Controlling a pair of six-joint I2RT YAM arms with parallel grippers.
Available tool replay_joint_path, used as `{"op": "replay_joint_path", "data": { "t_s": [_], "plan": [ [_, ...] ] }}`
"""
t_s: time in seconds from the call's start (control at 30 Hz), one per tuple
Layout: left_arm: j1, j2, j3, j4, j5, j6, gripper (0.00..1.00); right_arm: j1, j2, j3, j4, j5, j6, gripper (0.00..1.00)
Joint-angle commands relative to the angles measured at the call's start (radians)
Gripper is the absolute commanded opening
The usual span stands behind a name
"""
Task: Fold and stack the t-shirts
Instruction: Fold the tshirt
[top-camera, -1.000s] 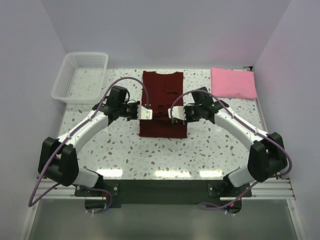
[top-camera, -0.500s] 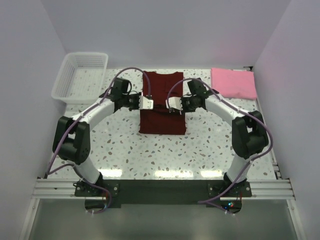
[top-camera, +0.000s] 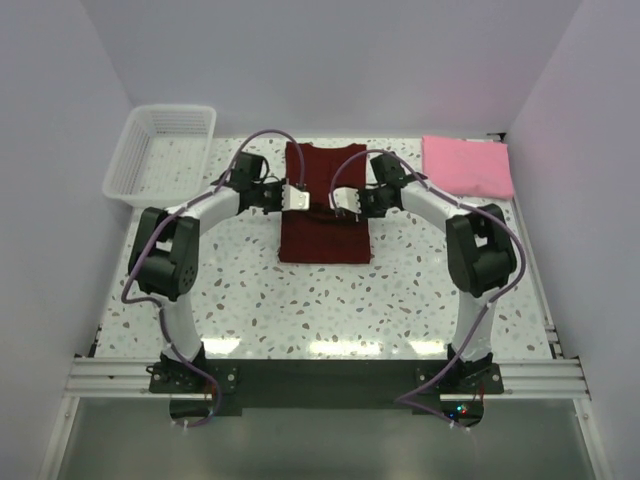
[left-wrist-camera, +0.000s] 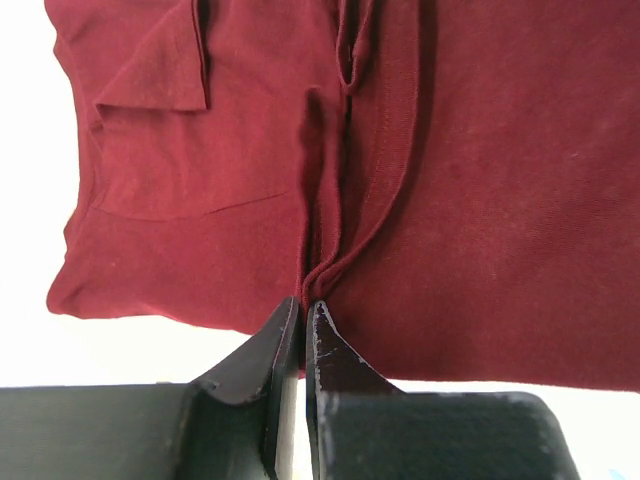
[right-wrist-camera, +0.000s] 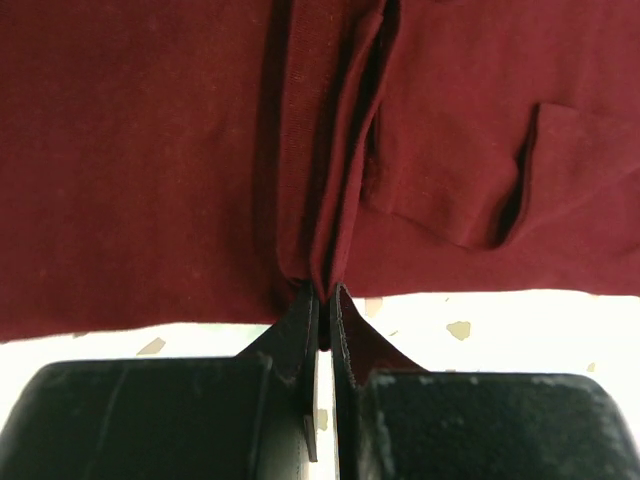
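My left gripper moves slightly down next, lays the pinched hem onto the shirt's middle at its basket-side edge (top-camera: 289, 214) (left-wrist-camera: 338, 300) and releases it, since the shirt's fold stands raised.
A dark red t-shirt (top-camera: 323, 222) lies partly folded at the table's middle back. My left gripper (top-camera: 296, 199) is shut on its left edge; in the left wrist view (left-wrist-camera: 303, 300) the cloth (left-wrist-camera: 470, 180) bunches into a ridge between the fingertips. My right gripper (top-camera: 342, 202) is shut on its right edge; in the right wrist view (right-wrist-camera: 321, 292) a fold of cloth (right-wrist-camera: 150, 160) is pinched between the fingers. Both grippers hold the lifted hem above the shirt's middle. A folded pink t-shirt (top-camera: 467, 166) lies at the back right.
A white plastic basket (top-camera: 160, 152) stands at the back left corner. The terrazzo table (top-camera: 330, 300) stretches in front of the shirt. White walls close in on the left, back and right.
Both grippers have moved away from me toward the back, carrying the shirt's near hem over its body. The arms are stretched farther out.
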Motion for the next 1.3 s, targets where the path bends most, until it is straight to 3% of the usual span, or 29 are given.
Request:
{"op": "replay_joint_path", "data": {
  "t_s": [0.0,0.2,0.27,0.3,0.4,0.47,0.63,0.7,0.77,0.83,0.87,0.9,0.97,1.07,1.2,1.27],
  "plan": [
    [0.018,0.039,0.051,0.091,0.012,0.009,0.0,-0.006,0.039,0.055,0.06,-0.016,-0.012,0.0],
    [0.022,0.096,0.079,0.103,0.008,0.003,0.0,-0.007,0.079,0.068,0.086,0.007,-0.007,0.0],
    [0.022,0.103,0.077,0.111,-0.003,0.001,0.07,-0.009,0.087,0.088,0.075,0.024,0.005,0.01],
    [0.022,0.107,0.077,0.119,-0.024,-0.005,0.16,-0.01,0.093,0.099,0.064,0.027,0.021,0.06],
    [0.035,0.107,0.094,0.163,-0.055,-0.095,0.29,-0.02,0.074,0.14,0.044,0.03,0.082,0.35],
    [0.064,0.113,0.146,0.184,-0.064,-0.239,0.32,-0.032,0.064,0.18,0.035,0.029,0.145,0.45],
    [0.157,0.157,0.373,0.093,-0.058,-0.647,0.4,-0.053,0.073,0.355,-0.052,0.045,0.35,0.51],
    [0.179,0.133,0.383,0.053,-0.008,-0.774,0.41,-0.055,0.074,0.404,-0.147,0.051,0.451,0.51],
    [0.191,0.096,0.352,0.013,0.037,-0.824,0.42,-0.055,0.07,0.458,-0.243,0.048,0.586,0.52],
    [0.185,0.021,0.245,-0.01,0.121,-0.911,0.5,-0.055,0.071,0.496,-0.325,-0.011,0.683,0.59],
    [0.181,-0.005,0.202,-0.006,0.149,-0.951,0.55,-0.052,0.076,0.505,-0.412,-0.045,0.768,0.67],
    [0.165,-0.053,0.121,-0.001,0.214,-1.017,0.65,-0.052,0.073,0.506,-0.442,-0.085,0.815,0.91],
    [0.139,-0.096,0.045,0.013,0.267,-1.081,0.75,-0.05,0.053,0.455,-0.468,-0.212,0.957,0.99],
    [0.082,-0.176,-0.122,0.173,0.334,-1.299,1.0,-0.044,0.016,0.305,-0.358,-0.385,1.172,0.99],
    [0.013,-0.171,-0.266,0.44,0.405,-1.621,1.0,-0.037,0.001,0.152,-0.154,-0.563,1.445,0.99],
    [0.0,-0.142,-0.294,0.517,0.417,-1.709,1.0,-0.032,0.014,0.082,-0.025,-0.619,1.574,0.99]
  ]
}}
